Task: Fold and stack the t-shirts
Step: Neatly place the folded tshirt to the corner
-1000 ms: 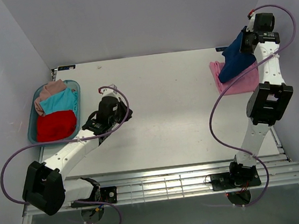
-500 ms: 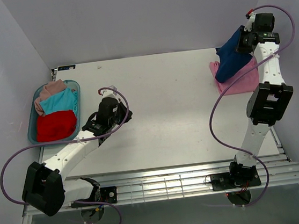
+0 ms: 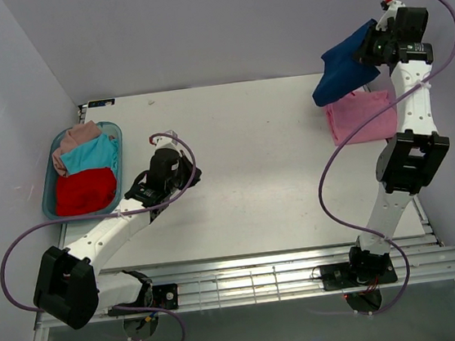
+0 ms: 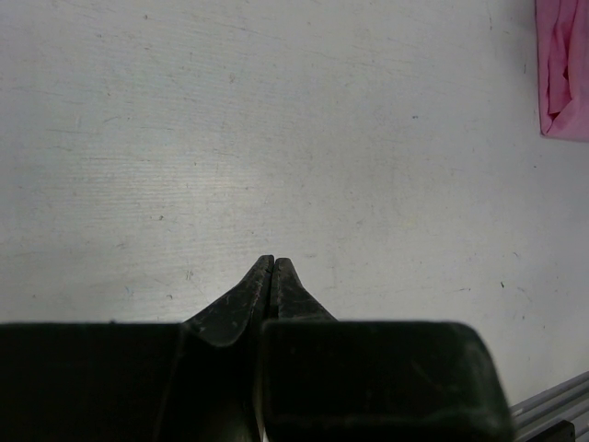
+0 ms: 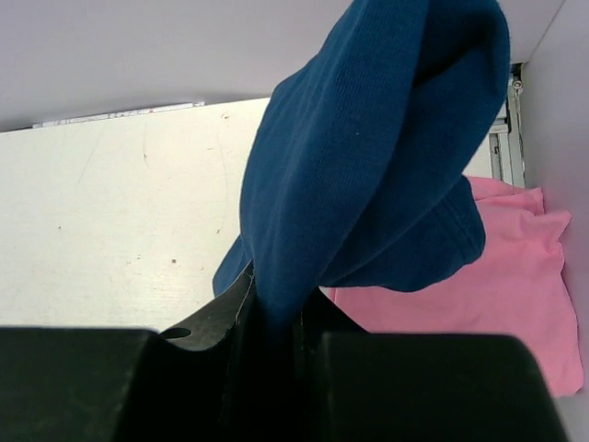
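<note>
The folded pink t-shirt (image 3: 360, 118) lies flat below. My right gripper should move down next, pull the navy t-shirt (image 3: 341, 73) over it toward the side, and then release it.
My right gripper (image 3: 371, 45) is shut on the navy t-shirt (image 3: 341, 73) and holds it in the air above the table's far right; in the right wrist view the navy cloth (image 5: 368, 175) hangs bunched from the gripper (image 5: 276, 308). Its chest print is hidden. The folded pink t-shirt (image 3: 360, 118) lies flat on the table below it and also shows in the right wrist view (image 5: 497, 285) and in the left wrist view (image 4: 563, 69). My left gripper (image 3: 176, 139) is shut and empty over the table's left middle, its fingertips (image 4: 273, 276) together. Red (image 3: 84, 191), teal (image 3: 94, 155) and dusty-pink (image 3: 76, 138) t-shirts lie in a basket.
A teal basket (image 3: 48, 199) stands at the table's left edge with the three tees in it. Grey walls close in the back and both sides. A metal rail runs along the near edge by the arm bases.
My right gripper has risen and swung back with the navy t-shirt, lifting it off the pink t-shirt, which now lies uncovered. The left arm has not moved.
</note>
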You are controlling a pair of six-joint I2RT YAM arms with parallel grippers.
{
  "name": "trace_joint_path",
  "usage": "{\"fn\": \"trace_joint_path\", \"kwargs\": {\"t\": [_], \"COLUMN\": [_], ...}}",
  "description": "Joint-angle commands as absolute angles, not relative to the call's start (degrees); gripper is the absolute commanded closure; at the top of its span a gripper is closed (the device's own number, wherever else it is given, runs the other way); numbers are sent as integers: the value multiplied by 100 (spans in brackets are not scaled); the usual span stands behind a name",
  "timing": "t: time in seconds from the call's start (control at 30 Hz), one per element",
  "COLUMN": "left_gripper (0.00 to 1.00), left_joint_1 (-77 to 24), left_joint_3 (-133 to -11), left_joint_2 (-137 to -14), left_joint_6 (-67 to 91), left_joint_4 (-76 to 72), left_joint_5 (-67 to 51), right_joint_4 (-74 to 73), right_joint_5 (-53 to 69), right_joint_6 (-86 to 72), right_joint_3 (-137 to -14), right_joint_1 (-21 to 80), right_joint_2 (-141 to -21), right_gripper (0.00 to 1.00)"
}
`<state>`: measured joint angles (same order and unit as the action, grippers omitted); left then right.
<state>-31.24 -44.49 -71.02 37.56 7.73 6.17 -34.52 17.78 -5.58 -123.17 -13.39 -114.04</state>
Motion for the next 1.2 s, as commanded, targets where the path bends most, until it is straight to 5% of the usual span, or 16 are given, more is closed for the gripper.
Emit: {"fn": "trace_joint_path", "kwargs": {"t": [0.0,0.4,0.87,1.17], "left_gripper": [89,89,90,90], "left_joint_1": [-3103,-3103,-3103,-3103], "left_joint_3": [-4403,-4438,-4430,-4491], "left_joint_2": [-6935,-7066,-7075,-7084], "left_joint_6": [3797,3779,3727,3656], "left_joint_4": [721,712,721,887], "left_joint_5": [606,615,633,703], "right_joint_4": [-3103,-3129,-3586,-3639], "right_joint_5": [1767,1477,-1140,-1600], "right_joint_6": [-414,193,782,932], "right_joint_3": [-12156,-10872,-11188,-11759], "right_joint_1": [-1345,-1459,-1459,-1634], "right_joint_2": [-11258,-11532,-11707,-12260], "right_gripper": [92,92,92,92]}}
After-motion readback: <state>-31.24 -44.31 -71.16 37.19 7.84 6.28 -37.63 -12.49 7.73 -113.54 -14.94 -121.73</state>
